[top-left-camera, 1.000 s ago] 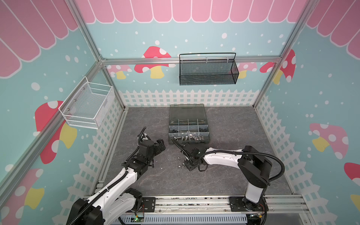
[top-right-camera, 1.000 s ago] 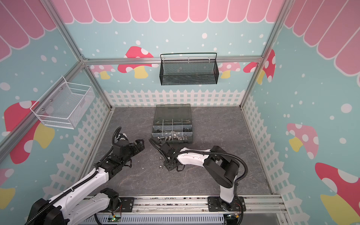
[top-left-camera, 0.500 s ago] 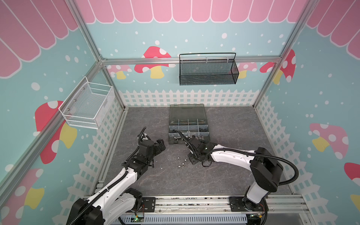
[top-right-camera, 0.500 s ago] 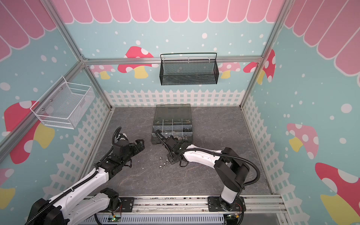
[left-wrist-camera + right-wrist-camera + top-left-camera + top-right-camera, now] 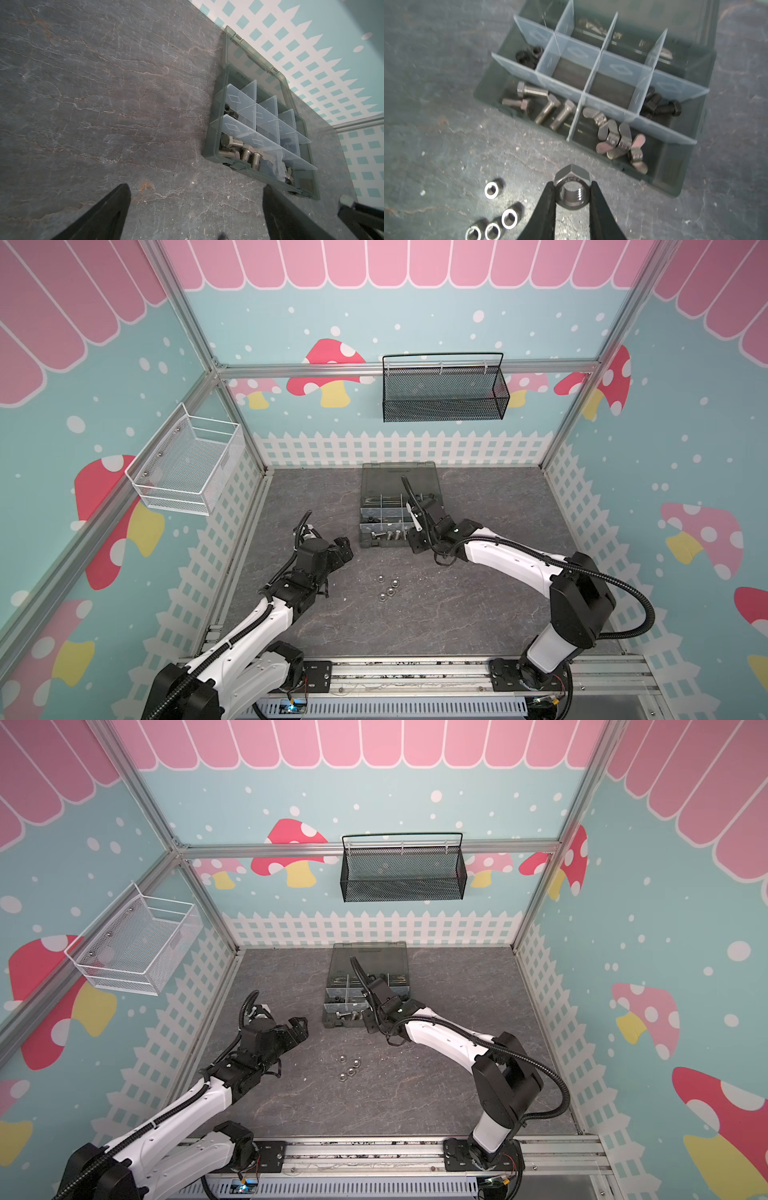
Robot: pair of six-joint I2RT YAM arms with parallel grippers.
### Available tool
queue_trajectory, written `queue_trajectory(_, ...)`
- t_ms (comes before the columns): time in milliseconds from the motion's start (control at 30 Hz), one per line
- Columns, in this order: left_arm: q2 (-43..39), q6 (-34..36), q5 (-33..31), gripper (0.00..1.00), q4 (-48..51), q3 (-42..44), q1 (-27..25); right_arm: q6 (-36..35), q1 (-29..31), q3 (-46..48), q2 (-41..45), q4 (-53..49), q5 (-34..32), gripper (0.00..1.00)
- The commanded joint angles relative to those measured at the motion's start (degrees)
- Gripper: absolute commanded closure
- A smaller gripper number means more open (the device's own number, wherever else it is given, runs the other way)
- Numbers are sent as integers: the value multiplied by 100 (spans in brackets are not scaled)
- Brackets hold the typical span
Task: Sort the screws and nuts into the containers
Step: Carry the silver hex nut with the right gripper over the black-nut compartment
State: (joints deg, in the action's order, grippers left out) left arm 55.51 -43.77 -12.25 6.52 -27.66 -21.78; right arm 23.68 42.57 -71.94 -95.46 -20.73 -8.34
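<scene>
The section of the case beside the black nuts is empty. My right gripper will move outward past the case's front side, over that section, and let go of the silver nut.
My right gripper [image 5: 572, 194] is shut on a silver hex nut [image 5: 572, 176], held above the table just short of the organiser case's [image 5: 670, 182] front wall. In both top views that gripper [image 5: 415, 544] [image 5: 370, 1025] is near the middle of the case's front edge. Several loose silver nuts [image 5: 509, 218] [image 5: 390, 591] lie on the table in front of the case. The case's compartments hold silver hex screws [image 5: 542, 104], wing nuts [image 5: 618, 139], black screws [image 5: 660, 106] and black nuts [image 5: 529, 55]. My left gripper [image 5: 196, 187] [image 5: 345, 549] is open and empty, left of the case [image 5: 209, 149].
The case's smoky lid [image 5: 399, 477] lies open toward the back fence. A black mesh basket [image 5: 442, 393] hangs on the back wall and a white wire basket [image 5: 187, 466] on the left wall. Grey slate table [image 5: 478, 614] spreads round the case.
My right gripper has carried the nut from the loose nuts on the table back toward the middle of the case's front edge. The left arm has not moved.
</scene>
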Motion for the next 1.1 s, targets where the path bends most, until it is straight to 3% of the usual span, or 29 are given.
queue_trajectory(0,-6,-132,-110,0,-107,34,21,-255,-98,-366,-319,221,113,100)
queue_trajectory(267,-14,-132,-128,0,-106,33,19,-563,-201,-1124,-1042,212,245,100)
queue_trajectory(1067,72,-132,-60,0,-159,30,34,-979,-256,-3083,-3115,-301,-309,100)
